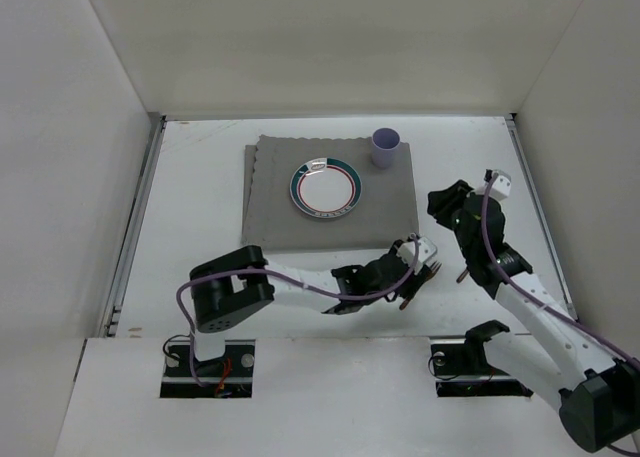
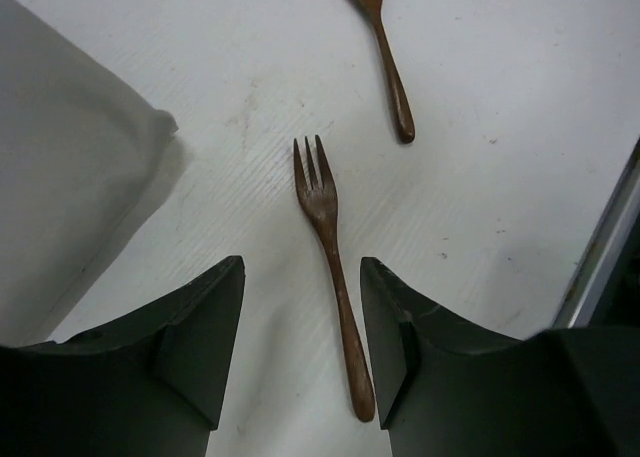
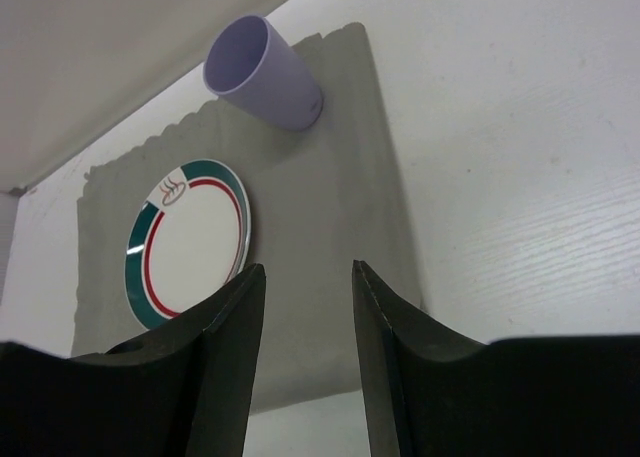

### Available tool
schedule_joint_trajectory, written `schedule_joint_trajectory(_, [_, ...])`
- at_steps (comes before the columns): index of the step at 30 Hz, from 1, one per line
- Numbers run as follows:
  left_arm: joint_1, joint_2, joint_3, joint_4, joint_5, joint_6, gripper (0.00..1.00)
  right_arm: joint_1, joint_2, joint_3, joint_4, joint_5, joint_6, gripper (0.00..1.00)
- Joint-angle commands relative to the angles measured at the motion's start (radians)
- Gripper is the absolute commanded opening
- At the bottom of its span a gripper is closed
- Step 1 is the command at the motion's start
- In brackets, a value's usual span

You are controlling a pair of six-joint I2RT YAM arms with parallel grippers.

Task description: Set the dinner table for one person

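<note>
I should lower my left gripper next and move it toward the right in the wrist view onto the fork's handle (image 2: 344, 315), because the handle is off the middle of the gripper's open fingers.
The white dinner table (image 1: 200, 207) carries a grey mat (image 1: 330, 192) with a red-and-green rimmed plate (image 1: 325, 189) and a lilac cup (image 1: 385, 147) on it. A brown wooden fork (image 2: 326, 239) lies on the table in front of the mat's near right corner. A wooden spoon (image 2: 386, 59) lies just beyond it. My left gripper (image 2: 302, 322) is open and low over the fork. The fork's handle lies between the jaws, close to the right finger (image 2: 400, 337). My right gripper (image 3: 308, 277) is open and empty. It hovers at the mat's right edge, facing the plate (image 3: 187, 239) and cup (image 3: 262, 72).
A metal rail (image 2: 600, 247) runs along the table's right edge, well away from the fork. Another rail (image 1: 135, 227) runs along the left edge. White walls enclose the table on three sides. The mat's corner (image 2: 80, 157) lies just behind my left gripper.
</note>
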Motion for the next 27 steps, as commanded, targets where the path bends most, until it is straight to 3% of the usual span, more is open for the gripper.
schedule_joint_trajectory(1, [-0.031, 0.059, 0.088, -0.037, -0.069, 0.094, 0.48, -0.02, -0.068, -0.018, 0.073, -0.035, 0.034, 0.46])
schedule_joint_trajectory(13, [-0.058, 0.144, 0.117, -0.07, -0.076, 0.112, 0.41, -0.063, -0.272, -0.049, 0.06, -0.016, 0.097, 0.41])
schedule_joint_trajectory(25, [-0.064, 0.181, 0.12, -0.09, 0.012, 0.097, 0.34, -0.049, -0.277, -0.009, 0.047, -0.023, 0.103, 0.42])
schedule_joint_trajectory(27, [-0.065, 0.188, 0.127, -0.1, 0.021, 0.1, 0.26, -0.047, -0.272, 0.003, 0.044, -0.024, 0.103, 0.42])
